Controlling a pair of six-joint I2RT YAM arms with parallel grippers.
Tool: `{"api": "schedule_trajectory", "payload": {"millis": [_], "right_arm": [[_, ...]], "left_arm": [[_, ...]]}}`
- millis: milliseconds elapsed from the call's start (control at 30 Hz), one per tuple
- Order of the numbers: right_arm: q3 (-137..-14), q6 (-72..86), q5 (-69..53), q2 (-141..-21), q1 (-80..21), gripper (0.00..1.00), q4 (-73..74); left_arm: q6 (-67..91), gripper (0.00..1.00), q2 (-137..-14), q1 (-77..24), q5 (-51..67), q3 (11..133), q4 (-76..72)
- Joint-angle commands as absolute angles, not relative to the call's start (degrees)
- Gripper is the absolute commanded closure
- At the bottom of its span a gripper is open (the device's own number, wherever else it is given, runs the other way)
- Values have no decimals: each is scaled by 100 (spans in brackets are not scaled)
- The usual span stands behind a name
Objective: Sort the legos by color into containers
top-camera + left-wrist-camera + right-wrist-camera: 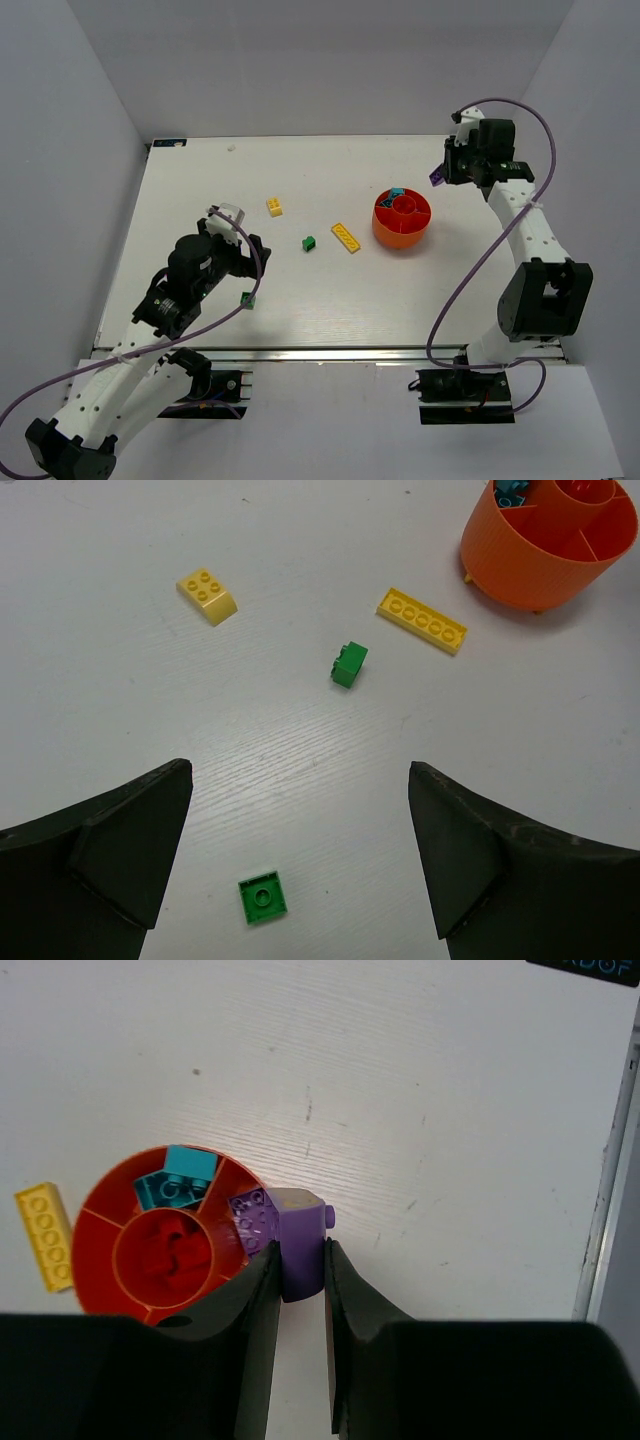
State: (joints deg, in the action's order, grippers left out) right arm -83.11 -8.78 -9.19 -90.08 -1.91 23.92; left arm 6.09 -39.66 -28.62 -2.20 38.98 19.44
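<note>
My right gripper shifts to the left in the top view next and lowers over the bowl's section that already holds a purple brick.
The orange-red bowl (402, 222) stands right of centre; it also shows in the left wrist view (545, 550) and the right wrist view (100, 1235). It holds teal bricks (178, 1177), red bricks (170, 1257) and a purple brick (254, 1217). My right gripper (298, 1252) is shut on a purple brick (300, 1240), held above the table just right of the bowl; it shows in the top view (437, 176). My left gripper (300, 865) is open above a flat green brick (263, 897). A green brick (348, 664), a yellow square brick (207, 595) and a long yellow brick (422, 620) lie beyond.
The flat green brick (247, 299) lies near the table's front edge. The green brick (309, 243), yellow square brick (274, 206) and long yellow brick (346, 237) lie mid-table, left of the bowl. Grey walls enclose the table. The table's right edge (605, 1190) is near my right gripper.
</note>
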Motion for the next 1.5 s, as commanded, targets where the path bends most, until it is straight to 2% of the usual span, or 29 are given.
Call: {"api": "schedule_trajectory", "payload": {"millis": [0,467,1000,1467], "right_arm": [[-8305,-1125,-510,-9262,-167,100,2250],[-8526,-1107,-993,-10116,-211,100,2461],[-8262,-1125,-668,-9369,-220,100,2153],[-8060,-1169,-1301,-9580,-281,100,2390]], "left_arm": [[650,2,-3858,-2874,-308,3885,1995],[633,2,-3911,-2874,-272,3876,2013],[624,2,-3929,-2874,-272,3876,2021],[624,2,-3920,-2874,-290,3867,2021]]}}
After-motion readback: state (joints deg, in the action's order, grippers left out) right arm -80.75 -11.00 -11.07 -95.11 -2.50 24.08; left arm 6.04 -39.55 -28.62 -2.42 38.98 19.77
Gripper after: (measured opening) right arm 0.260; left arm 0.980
